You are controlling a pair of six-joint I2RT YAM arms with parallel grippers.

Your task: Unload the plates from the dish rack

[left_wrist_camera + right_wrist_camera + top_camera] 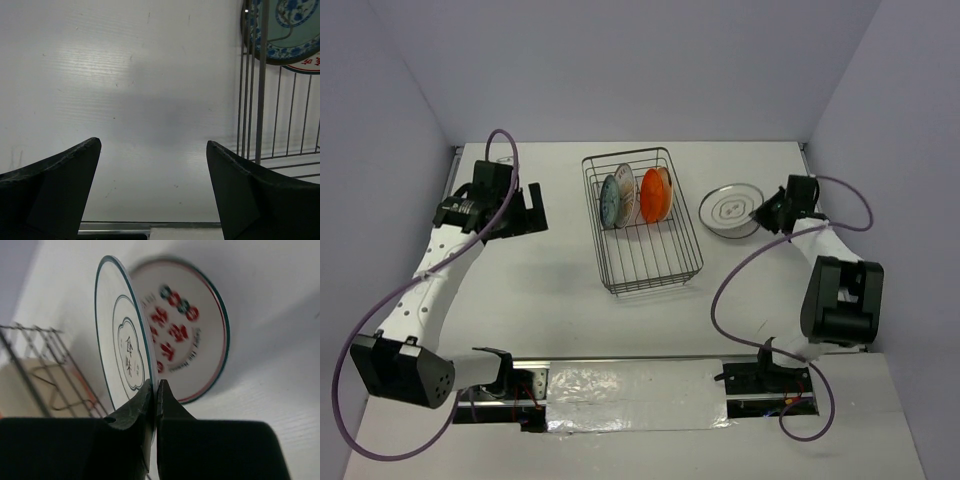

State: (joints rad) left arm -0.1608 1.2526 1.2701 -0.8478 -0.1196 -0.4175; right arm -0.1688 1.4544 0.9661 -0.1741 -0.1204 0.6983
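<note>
My right gripper needs to lower the tilted white plate onto the plate with red characters beside the rack, because that plate lies flat beneath it.
The dark wire dish rack stands mid-table. A teal-patterned plate, a white plate and an orange plate stand on edge in its far half. My right gripper is just right of the rack. In the right wrist view it is shut on the rim of a white plate with a teal edge. That plate is tilted over another white plate with red characters lying on the table. My left gripper is open and empty, left of the rack.
In the left wrist view the open gripper is over bare table. The rack's wires and the teal-patterned plate are at the right. Walls close the table's far and side edges. Purple cables loop by both arms.
</note>
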